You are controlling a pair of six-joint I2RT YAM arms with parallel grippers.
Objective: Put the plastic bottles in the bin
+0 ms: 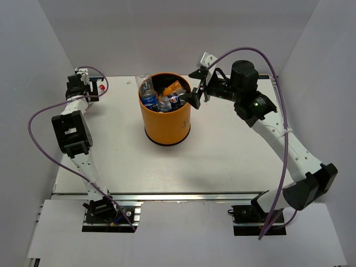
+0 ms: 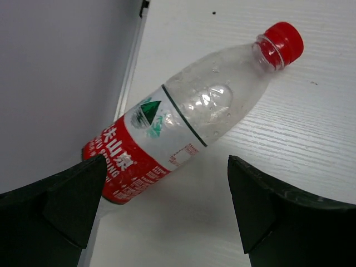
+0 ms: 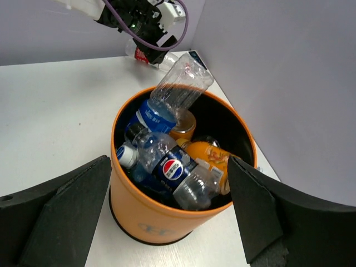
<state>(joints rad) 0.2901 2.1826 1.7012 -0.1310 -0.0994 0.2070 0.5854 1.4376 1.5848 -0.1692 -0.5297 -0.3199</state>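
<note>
The clear plastic bottle lies at a slant just below the left gripper, so the open fingers should go down next on both sides of the bottle's red label [image 2: 133,158], which already shows between them.
The orange bin [image 1: 164,123] stands mid-table and holds several plastic bottles [image 1: 161,100], clear with blue labels and orange ones; they also show in the right wrist view [image 3: 175,167] inside the bin [image 3: 150,219]. One clear bottle with a red label and red cap [image 2: 183,119] lies on its side on the table at the far left by the wall, seen small in the top view [image 1: 101,87]. My left gripper [image 2: 167,217] is open just short of it, empty. My right gripper [image 1: 197,89] is open and empty above the bin's right rim.
White walls close the table on the left, back and right. The table's left edge [image 2: 130,72] runs right beside the red-label bottle. A purple cable [image 1: 39,119] loops off each arm.
</note>
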